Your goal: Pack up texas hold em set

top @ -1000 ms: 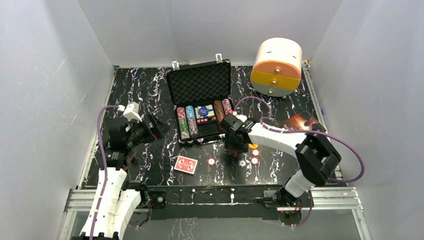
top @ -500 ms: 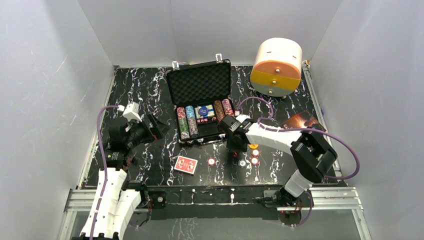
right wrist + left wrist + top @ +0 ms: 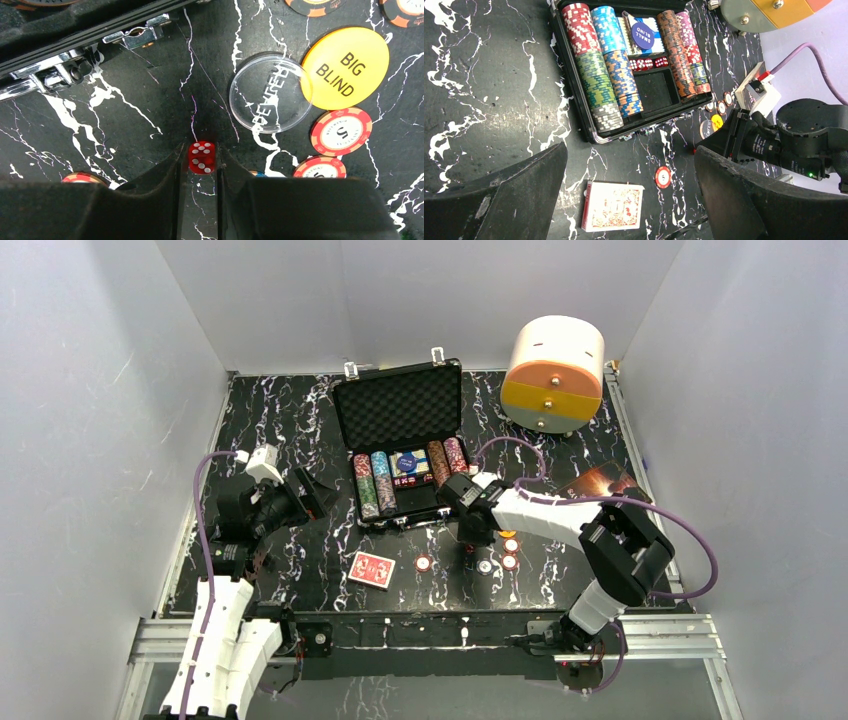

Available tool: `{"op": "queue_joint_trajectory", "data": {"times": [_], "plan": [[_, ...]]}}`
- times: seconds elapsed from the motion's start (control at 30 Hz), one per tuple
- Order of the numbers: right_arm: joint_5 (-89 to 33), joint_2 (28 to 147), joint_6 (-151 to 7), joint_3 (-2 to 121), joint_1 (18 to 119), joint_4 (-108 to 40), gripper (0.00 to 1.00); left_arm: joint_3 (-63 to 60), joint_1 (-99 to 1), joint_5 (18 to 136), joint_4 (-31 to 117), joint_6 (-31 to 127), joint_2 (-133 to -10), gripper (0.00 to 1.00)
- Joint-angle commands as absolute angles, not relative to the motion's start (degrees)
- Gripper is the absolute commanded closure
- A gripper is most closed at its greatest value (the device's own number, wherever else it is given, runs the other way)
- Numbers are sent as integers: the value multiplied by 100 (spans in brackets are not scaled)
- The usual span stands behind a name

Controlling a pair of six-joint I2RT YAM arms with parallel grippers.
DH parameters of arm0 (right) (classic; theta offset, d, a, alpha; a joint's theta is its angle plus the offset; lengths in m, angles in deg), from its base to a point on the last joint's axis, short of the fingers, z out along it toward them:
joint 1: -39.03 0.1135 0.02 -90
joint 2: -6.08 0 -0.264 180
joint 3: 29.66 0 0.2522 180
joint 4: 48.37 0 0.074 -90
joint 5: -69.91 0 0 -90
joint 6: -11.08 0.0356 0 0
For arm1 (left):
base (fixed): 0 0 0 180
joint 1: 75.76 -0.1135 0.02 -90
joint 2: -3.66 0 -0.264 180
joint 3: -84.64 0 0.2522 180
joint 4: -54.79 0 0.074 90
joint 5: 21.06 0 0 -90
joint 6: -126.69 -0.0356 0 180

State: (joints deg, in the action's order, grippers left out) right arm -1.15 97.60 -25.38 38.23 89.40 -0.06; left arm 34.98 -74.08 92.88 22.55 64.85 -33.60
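Observation:
The gap in the dice row [image 3: 421, 479] is outward of the right gripper, to its left in the top view, so the gripper should lift across, lower and release.
The black briefcase [image 3: 398, 405] lies open at the table's centre, with rows of striped chips [image 3: 596, 75], small red dice [image 3: 647, 63] and a blue disc in its foam tray. My right gripper [image 3: 201, 157] is just in front of the case and is shut on a red die [image 3: 202, 157] down at the table; in the top view it [image 3: 468, 540] points downward. Beside it lie the yellow disc [image 3: 345, 67], a clear disc [image 3: 270, 93] and loose chips [image 3: 341, 131]. The red-backed card deck [image 3: 613, 205] and one chip [image 3: 663, 176] lie below my open, empty left gripper [image 3: 629, 155].
A white-and-orange cylindrical drawer box [image 3: 553, 375] stands at the back right. A brown book [image 3: 603, 483] lies at the right edge, partly under the right arm. White walls close in the table on three sides.
The right gripper has shifted slightly left, toward the case front, and its elbow has swung with it. The left arm has not moved.

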Motion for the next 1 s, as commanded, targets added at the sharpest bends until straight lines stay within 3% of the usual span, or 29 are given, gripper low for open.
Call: {"op": "queue_joint_trajectory", "data": {"times": [0.0,0.33,0.97], "plan": [[29,9639,-2747,4140,8936,94,75,3414,-7435,9311,2161,6490,-3273,2],[-123,9552,-3815,5212,8873,-72,72,3414,-7434,9296,2153,6490,-3273,1],[-1023,11933,-4986,7492,8360,-754,72,3405,-7435,9250,2135,6490,-3315,2]]}}
